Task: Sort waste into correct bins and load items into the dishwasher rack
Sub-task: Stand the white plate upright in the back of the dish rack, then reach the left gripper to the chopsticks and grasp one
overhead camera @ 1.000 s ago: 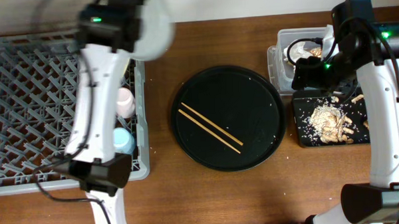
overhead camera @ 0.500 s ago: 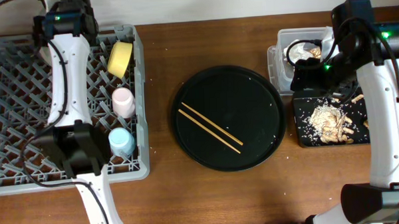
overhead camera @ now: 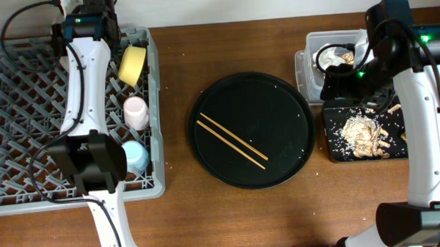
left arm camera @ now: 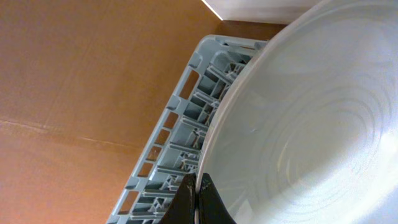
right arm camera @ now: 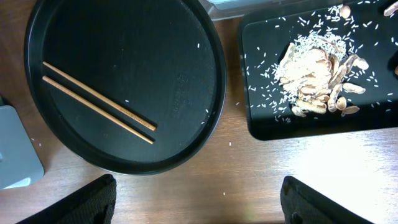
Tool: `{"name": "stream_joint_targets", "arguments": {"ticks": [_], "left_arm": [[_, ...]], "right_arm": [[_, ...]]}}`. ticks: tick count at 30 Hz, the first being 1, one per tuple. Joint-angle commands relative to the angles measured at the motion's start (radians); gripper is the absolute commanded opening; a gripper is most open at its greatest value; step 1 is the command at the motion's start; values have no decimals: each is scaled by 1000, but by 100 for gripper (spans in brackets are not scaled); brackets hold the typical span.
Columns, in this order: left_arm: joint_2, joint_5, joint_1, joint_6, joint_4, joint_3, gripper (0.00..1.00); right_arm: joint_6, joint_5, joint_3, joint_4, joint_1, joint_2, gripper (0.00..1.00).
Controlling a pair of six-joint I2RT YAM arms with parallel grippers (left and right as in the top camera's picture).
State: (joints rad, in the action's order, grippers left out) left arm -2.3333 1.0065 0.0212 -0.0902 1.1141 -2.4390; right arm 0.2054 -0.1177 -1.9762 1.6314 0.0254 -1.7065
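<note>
My left gripper is above the rack's far slots beside the yellow bowl (overhead camera: 133, 64), so next it should lower the on-edge plate there, nearer the bowl, and release the plate's rim.
My left gripper (left arm camera: 198, 198) is shut on the rim of the pale grey-white plate (left arm camera: 311, 118), holding it on edge over the back edge of the grey dishwasher rack (left arm camera: 180, 130). From overhead the left gripper (overhead camera: 90, 16) is at the rack's (overhead camera: 29, 115) far side and the plate is hidden under the arm. A yellow bowl (overhead camera: 133, 64), a pink cup (overhead camera: 136, 112) and a light blue cup (overhead camera: 134, 156) sit in the rack. Two chopsticks (overhead camera: 231, 140) lie on the round black tray (overhead camera: 278, 99). My right gripper (right arm camera: 199, 205) is open and empty above the table.
A clear tub (overhead camera: 306, 58) with white napkins stands at the back right. The shallow black rectangular tray (overhead camera: 331, 145) in front of it holds rice and tan scraps (right arm camera: 317, 65). Crumbs are scattered on the round tray.
My left arm has swung with the plate from the rack's right back corner to over its back edge, uncovering the yellow bowl. The right arm has not moved.
</note>
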Motion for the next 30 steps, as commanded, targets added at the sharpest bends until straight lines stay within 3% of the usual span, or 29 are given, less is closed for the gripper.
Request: {"name": "stream_joint_targets", "arguments": {"ticks": [1, 9, 11, 12, 15, 18, 21, 23, 24, 28, 30], "left_arm": [[-10, 8, 13, -52, -4, 48, 0], [-10, -38, 17, -51, -97, 216, 2], [-10, -56, 18, -51, -97, 216, 46], [-10, -68, 22, -51, -97, 216, 99], [-10, -69, 36, -51, -68, 166, 99], [-6, -172, 83, -52, 130, -74, 99], [-6, -938, 117, -52, 381, -455, 99], [-6, -1285, 132, -53, 454, -516, 99], [-13, -1336, 172, -64, 510, -507, 99], [-31, -1188, 306, -108, 563, -378, 99], [-31, -1094, 381, -256, 542, -256, 99]], "right_arm": [[-13, -5, 3, 3, 0, -2, 86], [-17, -5, 3, 3, 0, -2, 86], [-17, -5, 3, 3, 0, -2, 85], [-17, -6, 3, 3, 0, -2, 86], [-17, -5, 3, 3, 0, -2, 88], [-17, -10, 3, 3, 0, -2, 94], [-17, -11, 3, 4, 0, -2, 99], [-17, -29, 3, 3, 0, -2, 100], [-17, -29, 3, 3, 0, -2, 99], [-18, -28, 3, 4, 0, -2, 99], [-18, -29, 3, 11, 0, -2, 99]]}}
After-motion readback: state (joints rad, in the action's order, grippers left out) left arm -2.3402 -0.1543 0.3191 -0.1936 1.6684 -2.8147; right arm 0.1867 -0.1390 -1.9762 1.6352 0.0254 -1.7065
